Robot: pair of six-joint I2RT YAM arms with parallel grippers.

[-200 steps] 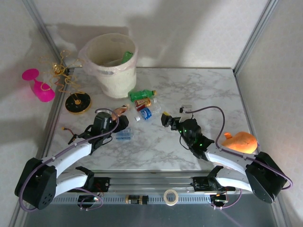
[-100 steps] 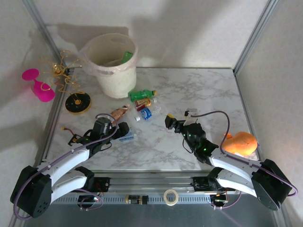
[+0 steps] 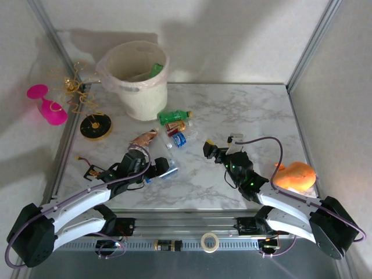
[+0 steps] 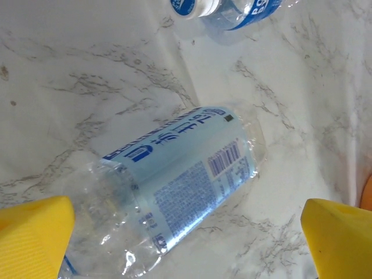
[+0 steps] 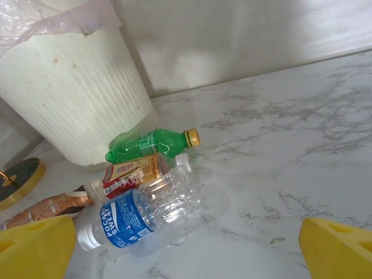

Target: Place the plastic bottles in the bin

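My left gripper turns its open fingers to straddle the crushed bottle's pale blue label next and lowers them around its sides, since the label lies slanted below.
The cream-white bin stands at the table's back left with a green bottle inside. In front of it lie a green bottle, a red-labelled one, a clear blue-labelled one and a copper-brown one. A crushed clear bottle with a pale blue label lies on the marble between the fingers of my open left gripper, which is not closed on it. My right gripper hangs open right of the cluster, holding nothing.
A pink wine glass and a gold wire stand on a black disc sit at the left edge. A round orange object lies at the right edge. A tape roll rests on the front rail.
My left arm has swung right and nearer, and the pale-labelled bottle has shifted right with it. My right arm drew back slightly, then stayed still.
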